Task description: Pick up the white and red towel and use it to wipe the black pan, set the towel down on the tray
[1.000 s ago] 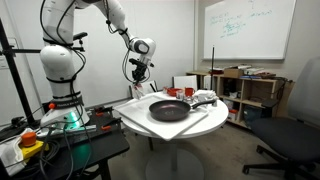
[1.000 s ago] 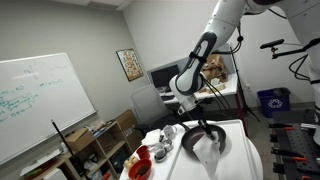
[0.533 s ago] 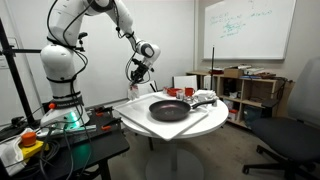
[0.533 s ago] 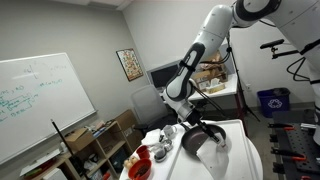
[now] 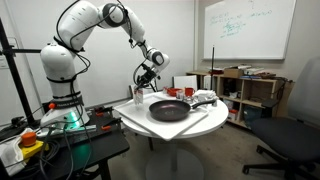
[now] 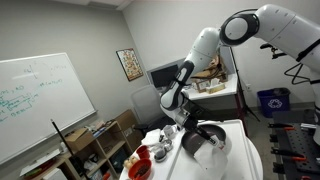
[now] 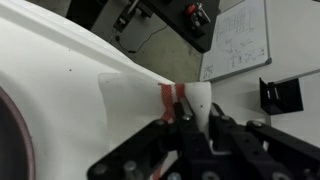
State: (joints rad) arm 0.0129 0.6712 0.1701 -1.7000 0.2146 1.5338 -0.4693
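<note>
Next, my gripper tips its fingers downward and brings the towel down onto the clear white tray to release, as that tray lies below it beside the black pan's rim.
In the wrist view my gripper [image 7: 186, 122] is shut on the white and red towel [image 7: 170, 97], which hangs from the jaws with its red stripes showing. The white tray [image 7: 70, 80] lies below, and the black pan's rim [image 7: 6, 125] shows at the lower left. In both exterior views the gripper [image 5: 145, 80] [image 6: 213, 140] hangs above the table beside the black pan [image 5: 168, 110] [image 6: 205, 137]. The pan rests on the tray [image 5: 203, 122] [image 6: 240, 150]. The towel [image 5: 138, 95] dangles just left of the pan.
A red bowl [image 5: 172, 92] [image 6: 140, 168] and cups and metal items [image 5: 205, 97] [image 6: 170, 131] stand on the round table behind the pan. A cluttered bench [image 5: 30, 140], shelves [image 5: 250, 90] and an office chair [image 5: 295, 140] surround the table.
The arm has come lower, carrying the towel with it. The pan and tray have not moved.
</note>
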